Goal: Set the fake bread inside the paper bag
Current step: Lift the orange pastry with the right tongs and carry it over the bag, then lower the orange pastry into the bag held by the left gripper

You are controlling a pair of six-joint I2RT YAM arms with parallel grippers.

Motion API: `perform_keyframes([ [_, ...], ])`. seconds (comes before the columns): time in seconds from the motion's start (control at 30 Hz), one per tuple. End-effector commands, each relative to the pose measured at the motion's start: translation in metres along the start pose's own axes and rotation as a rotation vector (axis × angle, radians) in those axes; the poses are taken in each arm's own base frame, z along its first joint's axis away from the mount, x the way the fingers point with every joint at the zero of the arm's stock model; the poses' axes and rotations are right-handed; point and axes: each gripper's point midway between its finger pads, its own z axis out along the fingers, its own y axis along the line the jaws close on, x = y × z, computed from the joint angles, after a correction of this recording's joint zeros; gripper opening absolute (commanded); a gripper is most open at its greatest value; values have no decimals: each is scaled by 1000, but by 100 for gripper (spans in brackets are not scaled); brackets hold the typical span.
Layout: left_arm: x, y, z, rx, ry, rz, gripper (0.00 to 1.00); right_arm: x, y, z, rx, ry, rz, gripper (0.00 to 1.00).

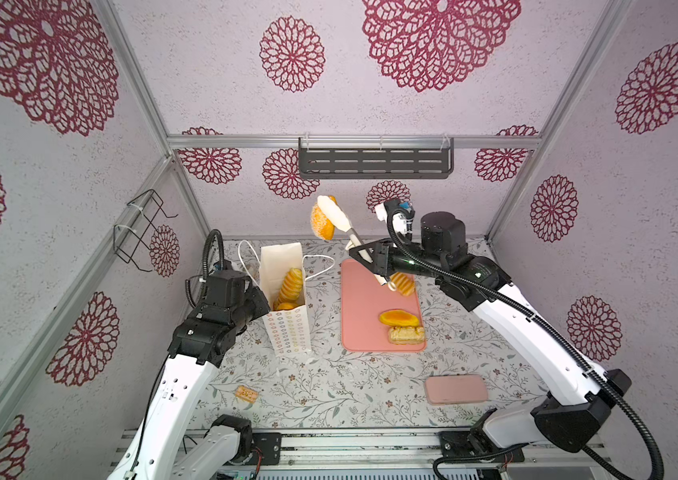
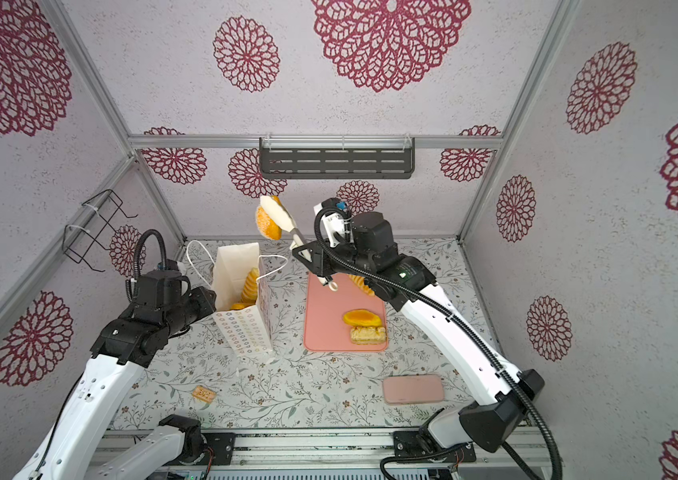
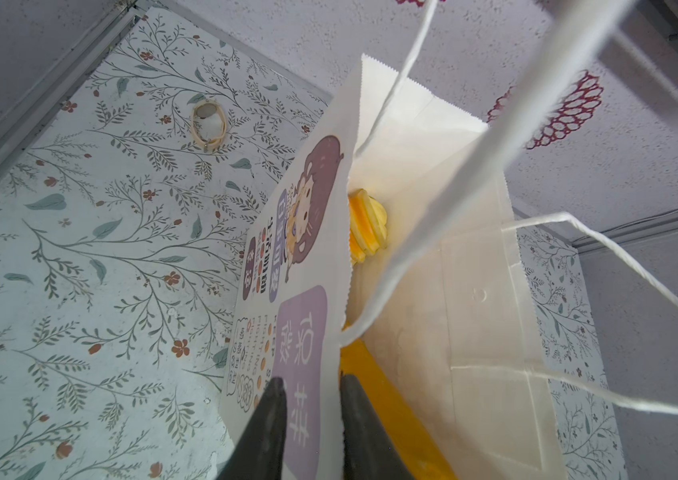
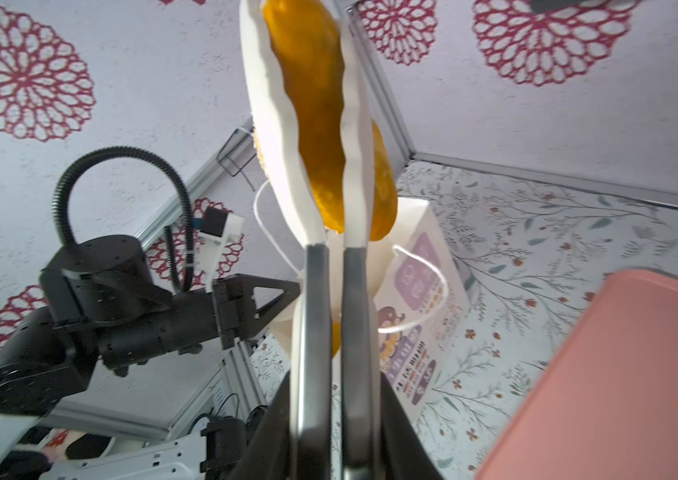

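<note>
My right gripper will descend toward the white paper bag and open the tongs (image 4: 316, 311) over the bag's opening (image 4: 384, 262), as the pinched orange bun still hangs high and to the right of the bag's opening.
The white paper bag (image 1: 283, 332) (image 2: 246, 332) stands upright left of centre, mouth open. A ridged roll (image 1: 291, 284) (image 3: 366, 224) and an orange loaf (image 3: 391, 407) lie inside it. My left gripper (image 3: 312, 382) (image 1: 260, 299) is nearly closed and still closing, one finger inside the bag's near wall and one outside. My right gripper (image 4: 335, 386) (image 1: 366, 253) is shut on white-tipped tongs (image 4: 316, 311) (image 2: 283, 218). The tongs pinch a round orange bun (image 1: 323, 222) (image 4: 316, 104) high above and just right of the bag. The pink tray (image 1: 360, 316) holds a ridged roll (image 1: 404, 284), a smooth orange pastry (image 1: 399, 318) and a pale rectangular pastry (image 1: 406, 334).
A small tan cracker piece (image 1: 246, 392) lies near the front left. At the front right rests a pink flat case (image 1: 455, 389). A wire rack (image 1: 142, 230) hangs on the left wall and a grey shelf (image 1: 374, 162) on the back wall. The bag's cord handles (image 3: 453, 187) hang loose.
</note>
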Motion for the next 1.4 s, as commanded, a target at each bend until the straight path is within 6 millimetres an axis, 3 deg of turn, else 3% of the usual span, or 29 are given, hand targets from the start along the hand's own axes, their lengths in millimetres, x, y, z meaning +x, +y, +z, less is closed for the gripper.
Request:
perform_keyframes([
  [0.0,-5,-4,-5,18,-16,-8,24,-16,40,17,-144,-45,-28,17],
  [0.17,-2,-3,-5,19,-15,-8,21,4,28,54,-110,30,1,16],
  [0.47,-1,-2,-4,20,-16,-5,16,37,-9,83,16,134,24,17],
  [0.63,-1,-3,-2,19,-13,0,16,43,-12,86,35,156,21,27],
  [0.9,1,-2,-1,20,-10,-2,16,36,-4,85,29,149,6,42],
  [1.37,1,-2,-1,20,-10,-1,16,19,-1,79,64,128,-37,49],
])
